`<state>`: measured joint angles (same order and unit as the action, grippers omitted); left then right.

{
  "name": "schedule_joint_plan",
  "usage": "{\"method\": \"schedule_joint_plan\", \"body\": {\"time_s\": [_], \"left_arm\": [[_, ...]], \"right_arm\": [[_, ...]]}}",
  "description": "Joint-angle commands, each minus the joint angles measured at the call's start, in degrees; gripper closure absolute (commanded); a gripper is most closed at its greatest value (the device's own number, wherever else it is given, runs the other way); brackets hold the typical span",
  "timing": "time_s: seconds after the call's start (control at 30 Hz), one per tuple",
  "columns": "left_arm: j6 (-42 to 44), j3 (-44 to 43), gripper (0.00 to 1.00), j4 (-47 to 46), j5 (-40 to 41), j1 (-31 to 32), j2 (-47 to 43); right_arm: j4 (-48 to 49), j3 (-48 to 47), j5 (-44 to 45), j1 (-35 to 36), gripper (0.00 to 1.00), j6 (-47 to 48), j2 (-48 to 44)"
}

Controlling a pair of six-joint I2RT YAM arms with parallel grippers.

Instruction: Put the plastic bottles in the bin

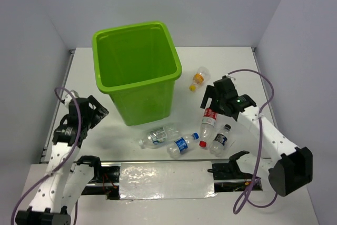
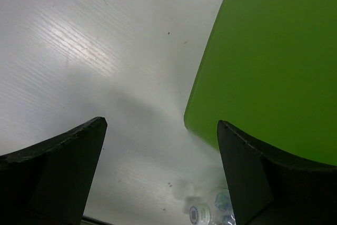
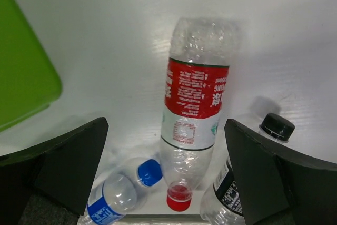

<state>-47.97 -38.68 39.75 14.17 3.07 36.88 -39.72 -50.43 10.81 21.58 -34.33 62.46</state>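
My right gripper should move down to the red-label bottle's red label, with its fingers on either side, because the blue-cap and black-cap bottles crowd the red-label bottle's cap end.
The lime-green bin (image 1: pixel 138 80) stands upright at the back left of the table. Several clear plastic bottles lie in front of it and to its right: a white-label one (image 1: pixel 157 135), a blue-cap one (image 1: pixel 181 145), a red-label one (image 1: pixel 209 122), a black-cap one (image 1: pixel 220 139) and an orange-cap one (image 1: pixel 199 77). My right gripper (image 3: pixel 166 124) hangs open above the red-label bottle (image 3: pixel 195 104), with the blue-cap bottle (image 3: pixel 118 196) and the black-cap bottle (image 3: pixel 277 126) at either side. My left gripper (image 2: pixel 160 130) is open and empty beside the bin wall (image 2: pixel 274 61), a bottle (image 2: pixel 210 212) showing low in its view.
Grey walls close in the white table at the back and on both sides. A shiny metal strip (image 1: pixel 163 180) runs along the near edge between the arm bases. A corner of the bin (image 3: pixel 21 82) shows at the left of the right wrist view.
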Motion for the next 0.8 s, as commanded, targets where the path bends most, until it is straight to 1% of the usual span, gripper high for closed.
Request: {"method": "schedule_joint_plan", "body": {"time_s": [0.0,0.17,0.33,0.4,0.43,0.47,0.5,0.53,0.57,0.63,0.67,0.77], "left_arm": [[-0.99,-0.61,0.01,-7.22,-0.81,-0.35,4.06],[-1.78,-1.14,0.01,-9.33,1.11,-0.35,5.66],[-2.74,-1.23,0.01,-7.93,3.75,-0.35,4.78],[-3.01,-1.23,0.01,-7.4,4.8,-0.35,3.99],[-3.01,-1.23,0.01,-7.32,5.07,-0.35,3.64],[-3.19,-1.23,0.01,-7.05,5.33,-0.35,3.37],[-3.45,-1.49,0.01,-6.7,5.6,-0.35,2.85],[-3.45,-1.66,0.01,-6.53,5.6,-0.35,2.49],[-3.54,-1.67,0.01,-6.52,5.51,-0.35,2.23],[-3.71,-1.84,0.01,-6.79,5.51,-0.35,1.53],[-3.89,-1.84,0.01,-6.96,5.69,-0.35,1.35],[-4.07,-3.07,0.01,-7.67,5.34,-0.35,1.7]], "right_arm": [[0.88,0.6,2.44,-0.23,0.0,-2.58,3.1],[3.68,2.71,6.42,-0.4,0.0,-4.78,10.47],[8.61,3.68,2.82,-0.4,0.0,-4.87,17.6],[9.57,3.33,2.29,-0.58,0.03,-4.96,20.51],[10.27,3.41,1.59,-0.49,0.07,-5.05,21.03],[11.06,3.5,1.41,-0.49,0.16,-5.22,21.21],[11.42,3.76,1.5,-0.49,0.22,-5.66,20.95],[11.69,3.68,2.02,-0.49,0.32,-5.92,19.91],[11.17,3.5,2.89,-0.49,0.36,-6.1,19.29],[9.59,2.19,5.18,-0.49,0.45,-6.37,17.1],[7.84,1.75,7.01,-0.58,0.47,-6.54,16.21],[6.07,-0.79,8.17,-0.58,0.51,-5.67,12.09]]}}
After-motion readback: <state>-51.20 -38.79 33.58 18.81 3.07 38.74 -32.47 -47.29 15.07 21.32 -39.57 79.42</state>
